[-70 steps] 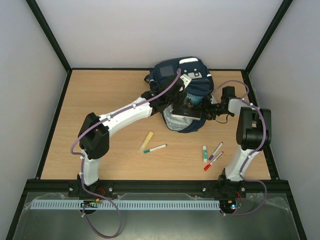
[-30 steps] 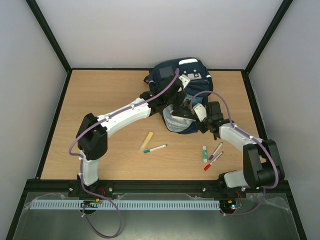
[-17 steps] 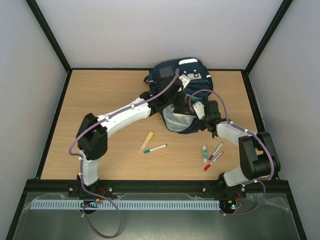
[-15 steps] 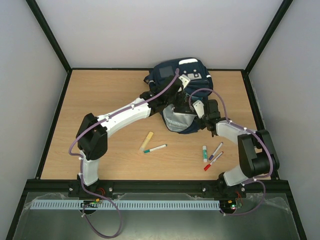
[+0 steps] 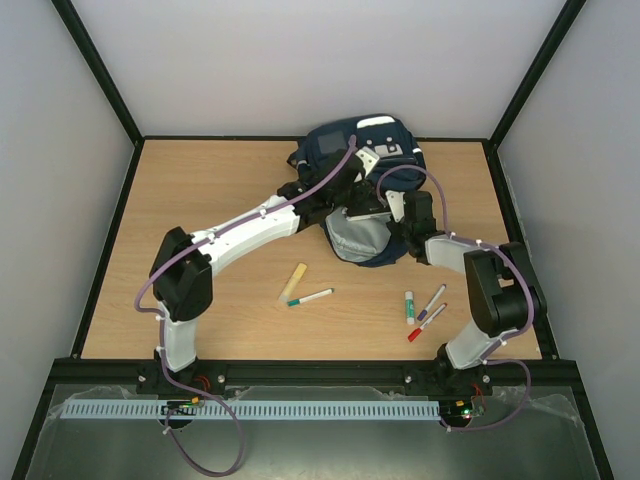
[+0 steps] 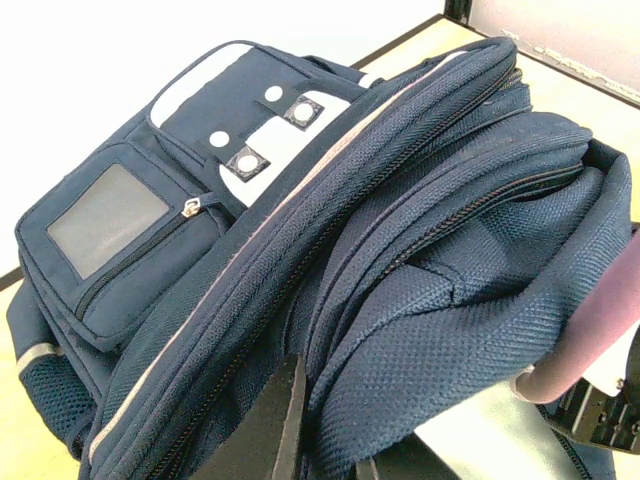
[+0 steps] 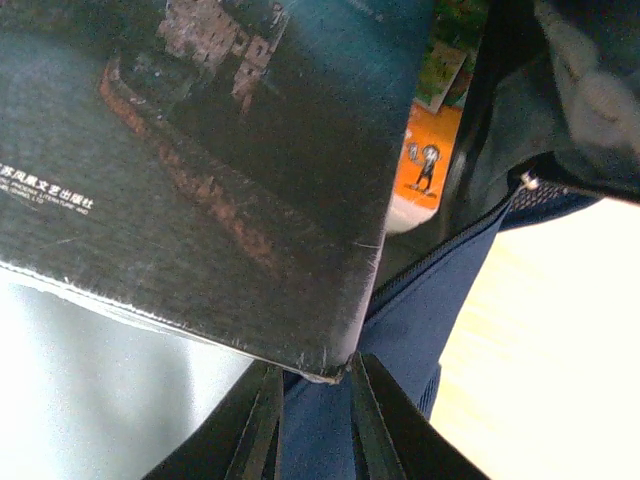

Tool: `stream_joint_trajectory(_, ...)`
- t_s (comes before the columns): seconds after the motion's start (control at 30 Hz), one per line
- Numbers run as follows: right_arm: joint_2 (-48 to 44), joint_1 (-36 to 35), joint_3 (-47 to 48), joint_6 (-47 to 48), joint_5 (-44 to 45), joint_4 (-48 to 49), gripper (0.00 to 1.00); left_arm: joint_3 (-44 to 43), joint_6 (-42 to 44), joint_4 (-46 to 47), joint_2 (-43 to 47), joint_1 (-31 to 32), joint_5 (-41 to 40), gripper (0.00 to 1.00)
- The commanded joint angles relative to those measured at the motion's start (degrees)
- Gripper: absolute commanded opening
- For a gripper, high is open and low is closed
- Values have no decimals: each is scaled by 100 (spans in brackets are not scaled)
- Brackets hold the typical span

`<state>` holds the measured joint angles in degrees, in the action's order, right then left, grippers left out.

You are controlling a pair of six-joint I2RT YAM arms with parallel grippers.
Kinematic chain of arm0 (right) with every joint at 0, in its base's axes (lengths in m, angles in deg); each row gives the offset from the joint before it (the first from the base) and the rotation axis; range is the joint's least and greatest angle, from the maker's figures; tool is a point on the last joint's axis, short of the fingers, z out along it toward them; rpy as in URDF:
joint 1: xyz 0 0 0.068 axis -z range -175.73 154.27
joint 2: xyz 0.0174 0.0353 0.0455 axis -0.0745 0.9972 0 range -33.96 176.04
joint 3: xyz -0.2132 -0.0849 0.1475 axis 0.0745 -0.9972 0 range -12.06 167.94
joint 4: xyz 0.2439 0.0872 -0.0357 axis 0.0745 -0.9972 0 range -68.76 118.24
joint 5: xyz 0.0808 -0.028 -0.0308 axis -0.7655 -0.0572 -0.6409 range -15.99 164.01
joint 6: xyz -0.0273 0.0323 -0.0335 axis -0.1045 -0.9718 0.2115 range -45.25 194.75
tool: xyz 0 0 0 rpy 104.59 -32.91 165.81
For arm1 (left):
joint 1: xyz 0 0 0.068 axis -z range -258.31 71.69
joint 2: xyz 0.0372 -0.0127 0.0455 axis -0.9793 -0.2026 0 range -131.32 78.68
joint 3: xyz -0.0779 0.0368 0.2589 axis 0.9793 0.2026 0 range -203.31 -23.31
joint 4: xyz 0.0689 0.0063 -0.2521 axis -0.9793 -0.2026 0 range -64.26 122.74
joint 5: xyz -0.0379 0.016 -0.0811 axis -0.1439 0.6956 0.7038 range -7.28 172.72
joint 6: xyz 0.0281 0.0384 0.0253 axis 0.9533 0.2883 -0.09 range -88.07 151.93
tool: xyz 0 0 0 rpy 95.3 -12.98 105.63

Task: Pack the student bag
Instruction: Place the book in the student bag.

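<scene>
The dark-covered book is already mostly inside. My left gripper should next pull the bag's held flap back and down over the bag's grey-lined opening (image 5: 357,238) (image 6: 490,432), then let go of it.
The navy student bag (image 5: 372,170) lies at the table's far middle, its mouth facing the arms and its grey lining (image 5: 350,240) showing. My left gripper (image 5: 347,196) is shut on a fold of the bag's upper flap (image 6: 440,330) and holds the mouth up. A dark-covered book (image 7: 200,170) lies mostly inside the bag. My right gripper (image 7: 312,400) is at the mouth on the right. Its jaws are open by a narrow gap, and the book's near corner rests at their tips with blue fabric showing between them.
An orange and green booklet (image 7: 432,150) lies deeper inside the bag. On the near table lie a yellow stick (image 5: 297,281), a green-tipped marker (image 5: 311,297), a glue stick (image 5: 409,305), a purple marker (image 5: 433,300) and a red marker (image 5: 425,325).
My right gripper has moved up and left into the bag's mouth and its jaws have narrowed. The book has slid deeper, but its edge still shows from above. The left gripper kept its hold.
</scene>
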<state>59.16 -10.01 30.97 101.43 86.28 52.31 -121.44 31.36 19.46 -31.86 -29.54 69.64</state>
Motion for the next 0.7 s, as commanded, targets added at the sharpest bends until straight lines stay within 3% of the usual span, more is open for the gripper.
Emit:
stream_joint_trajectory(0.0,182,-37,24,-194,-43,1050,21,-55,-179,563,628,28,95,2)
stream_joint_trajectory(0.17,309,-62,136,-212,-307,806,24,-49,-156,549,647,27,62,2)
stream_joint_trajectory(0.47,-1053,-79,-648,1081,-2112,-387,31,-41,-131,537,672,5,58,2)
stream_joint_trajectory(0.67,-1116,-219,-545,1559,-2207,-859,14,-5,-204,570,743,-9,132,2)
